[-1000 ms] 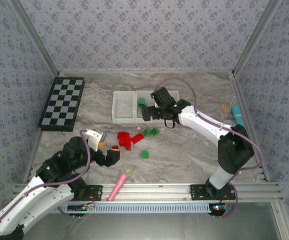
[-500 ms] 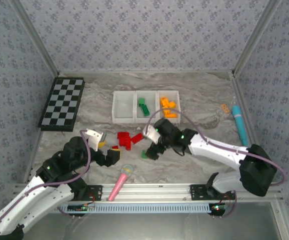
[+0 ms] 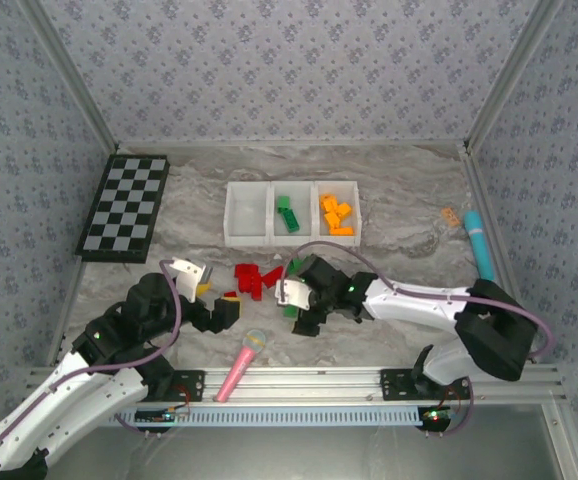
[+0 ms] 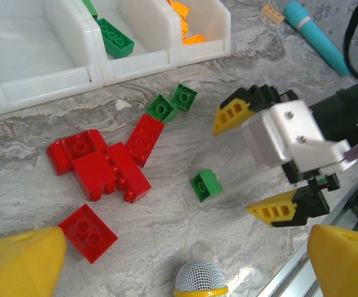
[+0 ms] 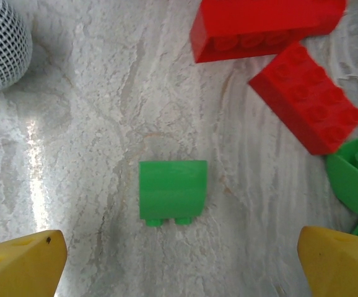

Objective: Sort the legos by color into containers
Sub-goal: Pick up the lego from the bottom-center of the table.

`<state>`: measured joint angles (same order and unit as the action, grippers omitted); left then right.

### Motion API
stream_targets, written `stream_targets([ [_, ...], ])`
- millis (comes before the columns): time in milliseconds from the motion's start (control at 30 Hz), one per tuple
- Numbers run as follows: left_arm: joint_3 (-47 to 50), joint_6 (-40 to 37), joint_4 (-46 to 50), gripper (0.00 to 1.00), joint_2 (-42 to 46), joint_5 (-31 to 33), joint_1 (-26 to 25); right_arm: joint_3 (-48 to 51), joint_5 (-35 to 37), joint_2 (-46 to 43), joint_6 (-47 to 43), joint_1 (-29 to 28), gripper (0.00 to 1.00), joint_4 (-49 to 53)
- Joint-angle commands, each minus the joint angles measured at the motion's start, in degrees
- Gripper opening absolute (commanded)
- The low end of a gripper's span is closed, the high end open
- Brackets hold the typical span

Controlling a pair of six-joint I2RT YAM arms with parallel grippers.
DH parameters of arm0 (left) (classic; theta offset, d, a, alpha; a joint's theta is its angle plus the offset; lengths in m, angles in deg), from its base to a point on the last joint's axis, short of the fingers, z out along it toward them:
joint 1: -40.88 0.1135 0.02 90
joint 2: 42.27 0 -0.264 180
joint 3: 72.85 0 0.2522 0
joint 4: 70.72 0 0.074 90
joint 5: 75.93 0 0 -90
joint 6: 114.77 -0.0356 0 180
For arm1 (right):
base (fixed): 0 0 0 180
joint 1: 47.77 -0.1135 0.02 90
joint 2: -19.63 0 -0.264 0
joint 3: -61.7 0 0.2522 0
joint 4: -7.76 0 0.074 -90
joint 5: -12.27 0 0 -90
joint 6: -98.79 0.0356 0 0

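Observation:
The lone green lego lies clear of the other legos with bare tabletop on both sides. So my right gripper moves down open around it next and closes.
Three joined white containers (image 3: pixel 247 215) stand at the back. The left one is bare, the middle holds two green legos (image 3: pixel 287 213), the right holds orange legos (image 3: pixel 336 215). Red legos (image 4: pixel 104 164) lie in a loose cluster, with two green ones (image 4: pixel 171 105) beside them. A lone green lego (image 5: pixel 173 190) lies on its side. My right gripper (image 5: pixel 182 266) hovers open just over it, one finger on each side, touching nothing. My left gripper (image 3: pixel 212 290) stands open near the front left, over the red legos' edge.
A pink microphone toy (image 3: pixel 239 365) lies by the front rail, its mesh head (image 4: pixel 200 281) just below the lone green lego. A checkerboard (image 3: pixel 127 205) sits at the back left. A teal toy (image 3: pixel 479 245) and a small tan piece (image 3: pixel 450 215) lie at the right.
My right arm has swung from over the containers down toward the front, stopping over the lone green lego. The left arm has not moved.

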<state>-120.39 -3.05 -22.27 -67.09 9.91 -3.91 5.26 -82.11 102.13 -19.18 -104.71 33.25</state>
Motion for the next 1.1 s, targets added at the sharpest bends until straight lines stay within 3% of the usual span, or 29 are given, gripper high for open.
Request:
stream_targets([
  [0,-0.76,0.53,-0.01,1.00,0.24,0.65,-0.42,-2.43,-0.27,3.00,-2.55,-0.88,0.97,-1.21],
  [333,-0.85,0.79,0.05,1.00,-0.14,0.74,-0.45,-5.75,0.16,9.46,-3.58,-1.30,0.90,-0.99],
  [500,-0.85,0.89,0.18,1.00,-0.14,0.80,-0.47,-7.07,-0.17,11.54,-4.11,-1.19,0.68,0.84],
  [633,-0.85,0.90,0.11,1.00,-0.14,0.82,-0.47,-6.86,-0.52,11.55,-4.24,-1.24,0.42,0.97],
  [800,-0.76,0.96,0.14,1.00,-0.47,0.99,-0.41,-7.10,-0.30,10.81,-4.95,-1.06,0.23,2.78],
  [1067,-0.85,0.92,0.32,1.00,-0.67,1.00,-0.47,-8.37,-0.86,0.49,-5.38,0.21,0.22,6.14],
])
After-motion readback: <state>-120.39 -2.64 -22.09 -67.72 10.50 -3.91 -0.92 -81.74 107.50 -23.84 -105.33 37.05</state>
